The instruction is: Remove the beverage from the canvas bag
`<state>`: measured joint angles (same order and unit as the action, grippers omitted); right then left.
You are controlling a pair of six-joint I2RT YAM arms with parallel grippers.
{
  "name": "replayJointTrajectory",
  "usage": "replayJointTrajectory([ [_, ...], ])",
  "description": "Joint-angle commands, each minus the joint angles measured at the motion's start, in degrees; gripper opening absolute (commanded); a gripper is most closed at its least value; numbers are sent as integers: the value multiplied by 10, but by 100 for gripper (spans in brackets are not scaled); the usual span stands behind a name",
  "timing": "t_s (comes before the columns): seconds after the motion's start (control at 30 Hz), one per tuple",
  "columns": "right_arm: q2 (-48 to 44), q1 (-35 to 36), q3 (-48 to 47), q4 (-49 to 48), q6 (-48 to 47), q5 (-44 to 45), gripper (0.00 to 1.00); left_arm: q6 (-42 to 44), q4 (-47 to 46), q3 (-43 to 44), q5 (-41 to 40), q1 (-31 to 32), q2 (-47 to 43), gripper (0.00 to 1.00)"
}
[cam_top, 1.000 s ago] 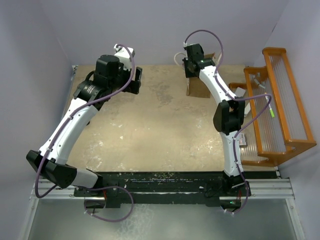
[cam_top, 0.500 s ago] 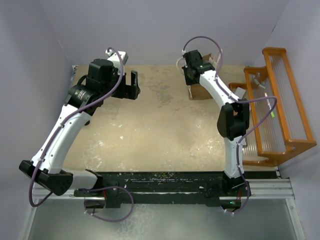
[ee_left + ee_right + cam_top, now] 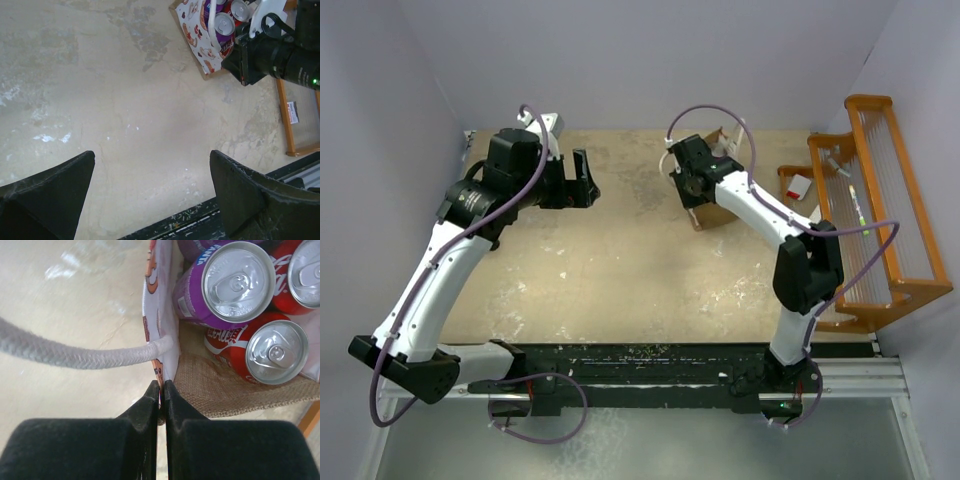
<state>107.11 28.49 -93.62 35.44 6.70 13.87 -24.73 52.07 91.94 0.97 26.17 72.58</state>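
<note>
Next, my right gripper drags the bag back onto the clear tabletop by the front bar [image 3: 658, 292], which lies back of this gripper, and releases the bag's side.
The canvas bag [image 3: 220, 382] is tan burlap with a pale printed lining and a white rope handle [image 3: 75, 357]. It stands at the table's back right [image 3: 720, 213]. Inside it two purple cans [image 3: 239, 282] and two red cola cans [image 3: 277, 352] stand upright. My right gripper [image 3: 162, 387] is shut on the bag's left wall at the rim, just below the handle's root; in the top view [image 3: 694, 203] it hangs over the bag's left side. My left gripper [image 3: 152, 167] is open and empty above bare table, well left of the bag [image 3: 200, 37]; the top view [image 3: 578, 180] shows it too.
An orange wooden rack [image 3: 885, 200] stands along the right edge, with a small red and white item [image 3: 798, 185] on its lowest shelf. The table's black front rail [image 3: 650, 360] lies near the arm bases. Purple walls close in the back and sides.
My right gripper has come toward the near side with the bag's wall in it, and the bag has shifted with it. My left gripper has drifted left and stayed open.
</note>
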Motion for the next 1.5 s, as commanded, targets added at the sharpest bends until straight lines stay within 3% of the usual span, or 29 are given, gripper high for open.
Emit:
replayJointTrajectory([
  [0.0, -61, 47, 55, 50, 42, -95, 0, -58, 0, -22, 23, -1, -24, 99],
  [0.5, -159, 184, 117, 32, 120, -203, 1, -158, 13, -85, 25, -1, -89, 99],
  [0.87, -170, 316, 145, 25, 156, -191, 1, -202, 41, -120, 14, -1, -139, 99],
  [1.1, -177, 363, 154, 25, 163, -181, 2, -228, 58, -132, 8, -1, -162, 99],
  [1.3, -186, 363, 154, 38, 146, -152, 14, -257, 60, -156, 16, 0, -176, 99],
  [1.47, -190, 363, 147, 53, 145, -142, 36, -279, 42, -188, 23, -1, -181, 99],
])
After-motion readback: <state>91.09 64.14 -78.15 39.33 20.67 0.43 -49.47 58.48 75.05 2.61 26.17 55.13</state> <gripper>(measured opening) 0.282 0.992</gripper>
